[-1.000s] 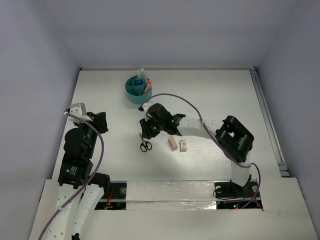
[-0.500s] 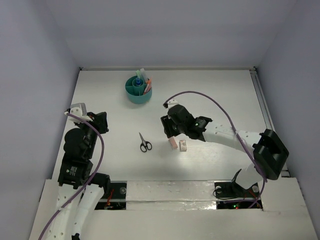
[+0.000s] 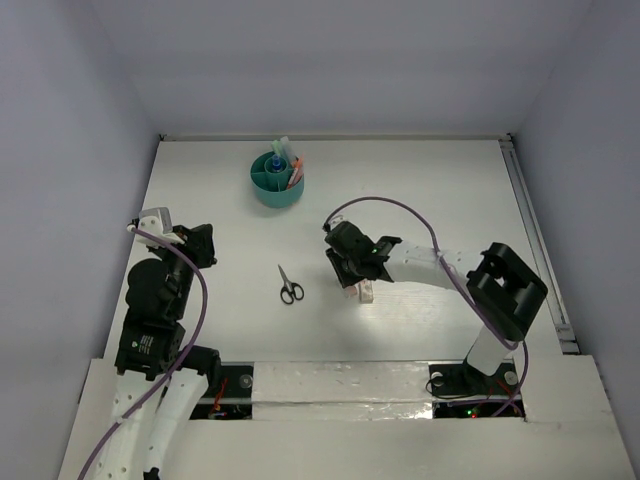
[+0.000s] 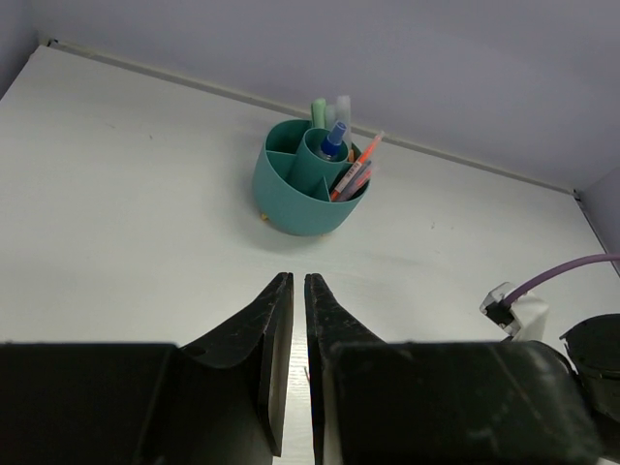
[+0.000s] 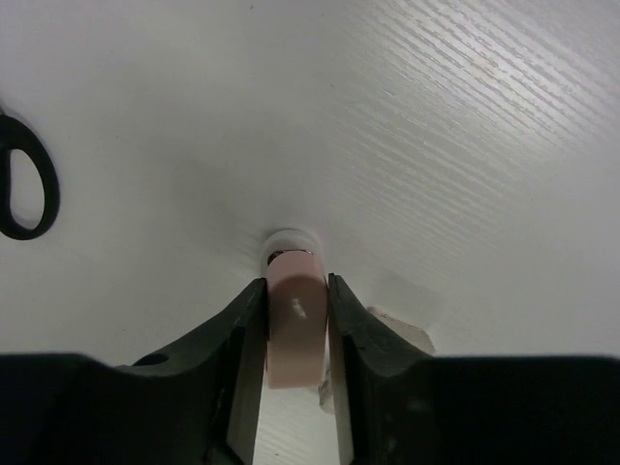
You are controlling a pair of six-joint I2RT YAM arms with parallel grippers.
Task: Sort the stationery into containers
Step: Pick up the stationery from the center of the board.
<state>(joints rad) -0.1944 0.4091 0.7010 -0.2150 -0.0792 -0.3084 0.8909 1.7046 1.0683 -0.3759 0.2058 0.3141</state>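
Observation:
Next, my right gripper rises outward and to the left in the top view to release the pink eraser into the organiser's empty near section (image 3: 265, 183).
My right gripper (image 3: 350, 272) (image 5: 295, 283) is down at the table's middle, shut on the pink eraser (image 5: 295, 334), which fills the gap between both fingers. The white eraser (image 3: 366, 291) (image 5: 402, 330) lies just to its right, touching or nearly so. The black-handled scissors (image 3: 289, 285) (image 5: 25, 190) lie flat to the left. The teal organiser (image 3: 277, 180) (image 4: 310, 180) stands at the back with pens and a blue-capped bottle in it. My left gripper (image 3: 203, 241) (image 4: 298, 278) hangs shut and holds nothing, far left of it all.
The walls of the enclosure ring the table. A purple cable (image 3: 385, 205) arcs over the right arm. The right arm's elbow (image 3: 508, 285) stands high at the right.
My right gripper left the scissors, swung right to the erasers, came down over the pink eraser and shut on it. The left arm has not moved.

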